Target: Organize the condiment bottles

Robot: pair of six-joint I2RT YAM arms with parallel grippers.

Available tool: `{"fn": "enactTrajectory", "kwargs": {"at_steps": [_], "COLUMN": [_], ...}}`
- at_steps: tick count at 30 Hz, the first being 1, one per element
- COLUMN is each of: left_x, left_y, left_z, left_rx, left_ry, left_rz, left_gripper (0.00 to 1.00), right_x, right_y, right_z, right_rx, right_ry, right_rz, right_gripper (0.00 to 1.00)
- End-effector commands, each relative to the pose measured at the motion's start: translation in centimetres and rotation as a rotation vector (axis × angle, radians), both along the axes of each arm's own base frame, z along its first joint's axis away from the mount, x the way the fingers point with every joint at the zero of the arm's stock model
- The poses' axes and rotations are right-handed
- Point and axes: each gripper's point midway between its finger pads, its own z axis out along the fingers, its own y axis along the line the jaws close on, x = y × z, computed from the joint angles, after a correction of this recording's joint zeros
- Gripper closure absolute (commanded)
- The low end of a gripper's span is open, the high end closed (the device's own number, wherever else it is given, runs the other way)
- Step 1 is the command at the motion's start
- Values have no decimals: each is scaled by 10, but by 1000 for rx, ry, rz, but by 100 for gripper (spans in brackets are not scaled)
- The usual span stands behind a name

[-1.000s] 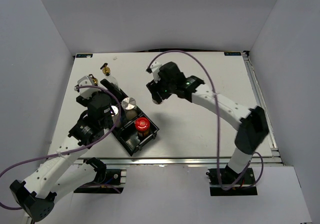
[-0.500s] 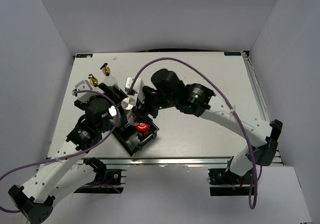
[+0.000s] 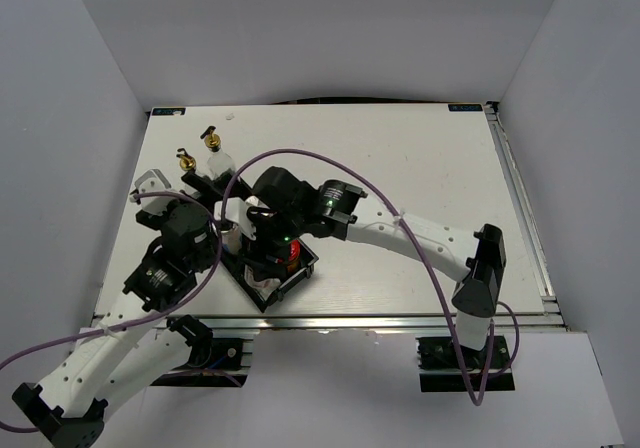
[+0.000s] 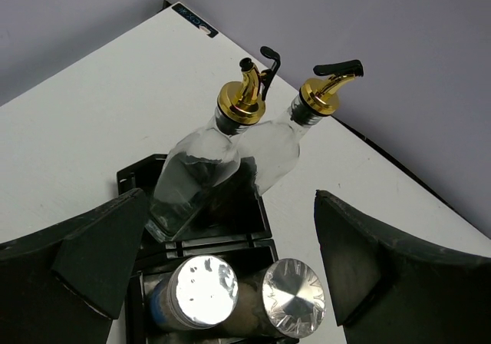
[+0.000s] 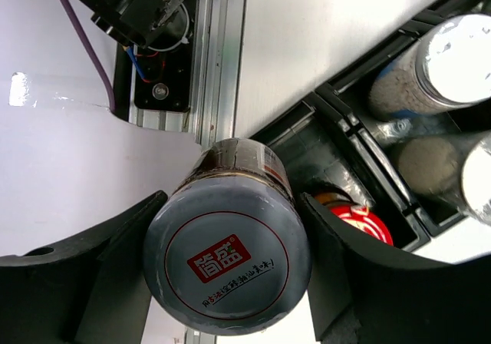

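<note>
The short jar in my right gripper goes down into the black tray's near section (image 3: 286,286) next, beside the red-lidded jar.
My right gripper (image 5: 226,271) is shut on a short jar with a grey-purple lid bearing a red label (image 5: 228,266), held just above the near end of the black tray (image 5: 337,148). A red-lidded jar (image 5: 362,226) sits in the tray beside it. Two silver-lidded jars (image 4: 201,290) (image 4: 293,298) stand in the tray below my open, empty left gripper (image 4: 234,275). Two tall clear bottles with gold pourers (image 4: 207,160) (image 4: 280,148) lean at the tray's far end. From above, the right gripper (image 3: 265,258) covers the tray's near part; the left gripper (image 3: 222,230) is beside it.
The black divided tray (image 3: 303,264) lies diagonally at the left front of the white table. The table's front aluminium rail (image 5: 219,60) and an arm base (image 5: 142,21) lie just beyond the tray's near corner. Grey walls surround the table.
My right arm has carried the jar from the middle of the table leftward and toward the front, to above the tray's near end. My left arm has drawn back a little to the left.
</note>
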Motion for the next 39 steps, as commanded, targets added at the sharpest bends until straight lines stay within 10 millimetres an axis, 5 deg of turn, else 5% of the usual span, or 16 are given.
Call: {"fn": "enactTrajectory", "kwargs": {"at_steps": [1, 10, 21, 33, 39], "left_x": [-4, -3, -5, -7, -3], "left_y": [6, 3, 7, 13, 10], "left_z": [-2, -11, -9, 1, -1], "left_rx": [5, 19, 17, 6, 10], "left_ry": [1, 23, 14, -3, 1], "left_rz": [19, 6, 18, 55, 64], "left_gripper": [2, 2, 2, 2, 2], "right_x": [-13, -1, 36, 56, 54], "right_y": [24, 36, 47, 45, 37], "right_z": [44, -15, -80, -124, -122], "right_rx": [162, 59, -74, -157, -133], "right_ry": [-26, -19, -108, -178, -174], "right_rz": [77, 32, -131, -211, -230], "right_gripper": [95, 97, 94, 82, 83]}}
